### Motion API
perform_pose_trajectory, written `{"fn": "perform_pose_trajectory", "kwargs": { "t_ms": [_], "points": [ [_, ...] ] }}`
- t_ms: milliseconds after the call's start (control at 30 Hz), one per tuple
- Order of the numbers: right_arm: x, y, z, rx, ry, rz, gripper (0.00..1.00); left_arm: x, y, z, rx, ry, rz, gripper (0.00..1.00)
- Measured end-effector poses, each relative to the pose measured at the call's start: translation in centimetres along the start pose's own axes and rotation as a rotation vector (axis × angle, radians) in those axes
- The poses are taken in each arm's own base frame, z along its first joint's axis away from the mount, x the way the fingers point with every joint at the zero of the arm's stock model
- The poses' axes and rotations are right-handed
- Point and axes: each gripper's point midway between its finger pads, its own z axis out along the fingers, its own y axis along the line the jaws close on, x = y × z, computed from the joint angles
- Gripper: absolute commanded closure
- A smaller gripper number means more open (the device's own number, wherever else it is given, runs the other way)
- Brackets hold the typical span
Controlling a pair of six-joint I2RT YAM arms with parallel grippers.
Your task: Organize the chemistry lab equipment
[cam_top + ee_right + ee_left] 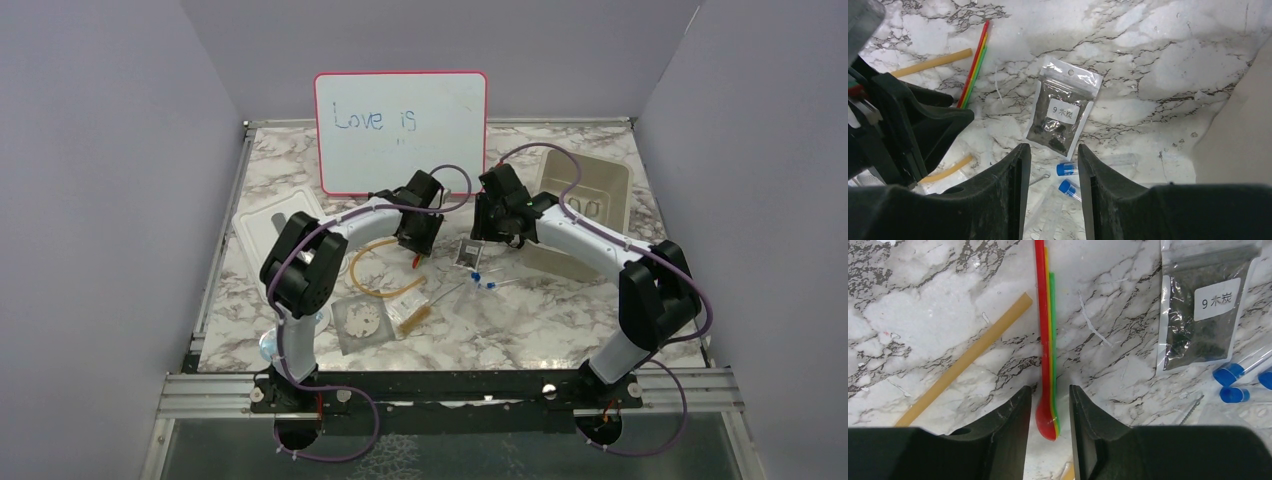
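Observation:
My right gripper should next tilt up and move toward my left gripper to close on the spoon handles, as the other fingers straddle only the bowl end.
My left gripper (418, 238) is open; in the left wrist view (1049, 389) its fingers straddle the bowl end of a stack of red, yellow and green plastic spoons (1046, 340) lying on the marble, without touching it. The amber rubber tubing (968, 357) lies left of the spoons as a loop (375, 270). My right gripper (495, 235) is open (1053, 147) above two blue-capped clear tubes (1067, 169). A clear packet of black charcoal (1063, 112) lies just beyond them. The grey gauze mat (360, 322) lies nearer the front.
The red-framed whiteboard (400, 130) stands at the back. The beige bin (585, 195) is at the right rear, its wall at the edge of the right wrist view (1243, 125). The lid (275, 225) lies at the left. A clear packet with a brown item (415, 318) lies beside the mat.

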Motion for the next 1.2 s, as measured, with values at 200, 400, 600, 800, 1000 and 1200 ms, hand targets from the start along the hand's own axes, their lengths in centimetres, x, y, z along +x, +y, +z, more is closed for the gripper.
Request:
{"fn": "perform_pose_trajectory", "kwargs": {
  "t_ms": [200,400,600,800,1000,1200],
  "points": [
    [-0.3,-0.5,0.1,0.027,-0.018,0.004,0.58,0.4,0.0,0.0,-0.066,0.006,0.036,0.82],
    [-0.4,-0.9,-0.2,0.039,-0.041,0.015,0.58,0.4,0.7,0.1,-0.113,0.009,0.045,0.95],
    [-1.1,-0.5,-1.2,0.001,-0.095,0.029,0.57,0.3,0.7,0.0,-0.119,0.012,0.047,1.00],
    [-1.2,0.7,-1.7,-0.081,-0.118,0.035,0.57,0.6,0.2,-0.4,-0.093,0.029,0.045,1.00],
    [-1.3,2.3,-3.0,-0.189,-0.139,0.045,0.55,0.8,-1.4,-2.0,0.004,0.045,0.034,1.00],
    [-3.9,4.5,-5.9,-0.317,-0.231,0.091,0.49,-2.8,-3.8,-6.2,0.145,-0.063,0.017,1.00]
  ]
}}
